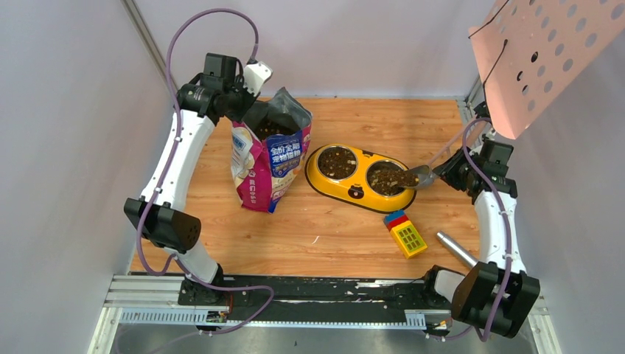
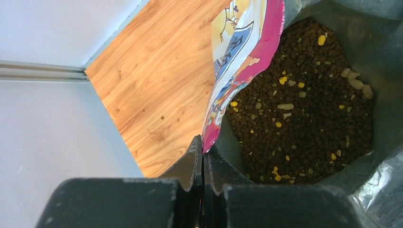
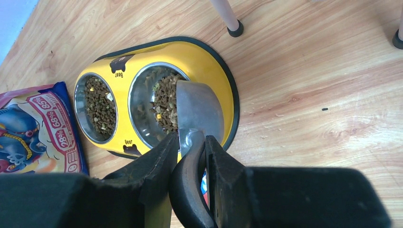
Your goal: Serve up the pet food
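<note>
Both of the feeder's bowls hold kibble, so my right gripper will next swing left in the top view, then down to release the scoop (image 3: 199, 111) on bare tabletop before the feeder.
The blue-and-magenta cat food bag (image 1: 269, 158) stands open at the table's middle left. Dark brown kibble (image 2: 304, 104) fills it. My left gripper (image 2: 203, 145) is shut on the bag's top rim (image 2: 237, 71) and holds it open. The yellow double-bowl feeder (image 1: 360, 177) sits to the bag's right, with kibble in both bowls (image 3: 164, 102). My right gripper (image 3: 192, 142) is shut on the handle of the grey metal scoop (image 3: 199, 111). The scoop is tipped on its side over the right bowl (image 1: 387, 178).
A stack of coloured toy bricks with a yellow grid piece (image 1: 404, 232) lies in front of the feeder. A metal cylinder (image 1: 455, 248) lies near the right arm's base. A pink perforated panel (image 1: 545, 51) stands on legs at the top right. Walls close in on both sides.
</note>
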